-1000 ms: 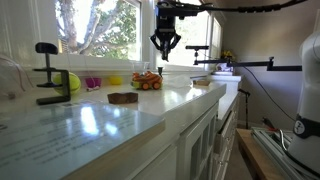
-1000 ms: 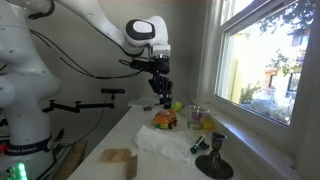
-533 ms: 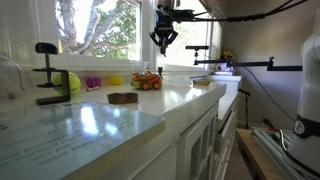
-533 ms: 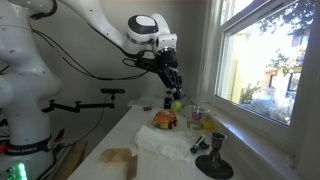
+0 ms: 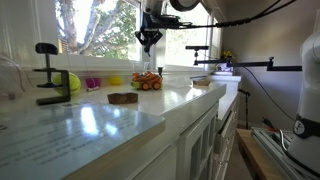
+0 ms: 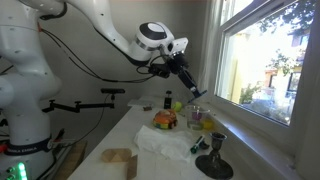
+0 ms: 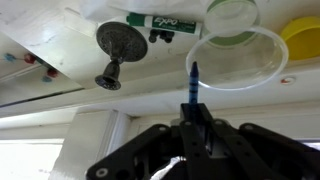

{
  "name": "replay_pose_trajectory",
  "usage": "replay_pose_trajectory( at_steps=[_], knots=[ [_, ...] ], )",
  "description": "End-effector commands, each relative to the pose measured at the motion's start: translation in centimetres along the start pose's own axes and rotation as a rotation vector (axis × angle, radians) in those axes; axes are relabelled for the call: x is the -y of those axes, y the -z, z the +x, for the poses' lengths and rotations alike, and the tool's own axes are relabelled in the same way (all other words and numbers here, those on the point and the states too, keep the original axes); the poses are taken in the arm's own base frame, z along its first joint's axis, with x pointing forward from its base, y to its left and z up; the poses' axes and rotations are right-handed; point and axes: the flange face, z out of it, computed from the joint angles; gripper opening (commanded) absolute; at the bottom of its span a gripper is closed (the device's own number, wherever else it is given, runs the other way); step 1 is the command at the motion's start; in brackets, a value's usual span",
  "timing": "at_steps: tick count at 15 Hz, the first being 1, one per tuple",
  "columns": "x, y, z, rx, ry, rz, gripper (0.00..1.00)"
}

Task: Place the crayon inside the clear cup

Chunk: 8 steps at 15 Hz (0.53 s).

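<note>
My gripper should next move gently down and to its right in the wrist view, until the crayon's tip is past the cup's rim, and release, since the cup's opening is down that way.
My gripper (image 7: 195, 128) is shut on the crayon (image 7: 193, 82), a thin dark blue stick that pokes out past the fingertips. In the wrist view the crayon's tip points at the near rim of the clear cup (image 7: 278, 62), which stands below by the window. In an exterior view the tilted gripper (image 6: 192, 90) hangs above the clear cup (image 6: 197, 117). It also shows high over the counter (image 5: 148, 40).
An orange toy car (image 6: 164, 119) sits beside a white cloth (image 6: 158, 143). A metal candlestick (image 7: 117, 48), an Expo marker (image 7: 165, 22) and a yellow object (image 7: 305, 35) lie near the cup. A flat brown block (image 5: 123, 98) and a black clamp (image 5: 50, 76) are on the counter.
The gripper has swung from over the toy car toward the window and tilted, carrying the crayon, and now hangs over the clear cup.
</note>
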Motion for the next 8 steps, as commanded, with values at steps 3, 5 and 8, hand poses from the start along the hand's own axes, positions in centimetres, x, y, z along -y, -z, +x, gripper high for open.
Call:
replay_pose_trajectory(
  at_steps=[3, 5, 8],
  knots=[
    [2.8, -1.2, 0.0, -0.073, 0.040, 0.083, 0.02],
    [3.1, -1.3, -0.4, -0.079, 0.048, 0.098, 0.02],
    [3.2, -1.6, -0.9, -0.078, 0.063, 0.109, 0.02]
  ],
)
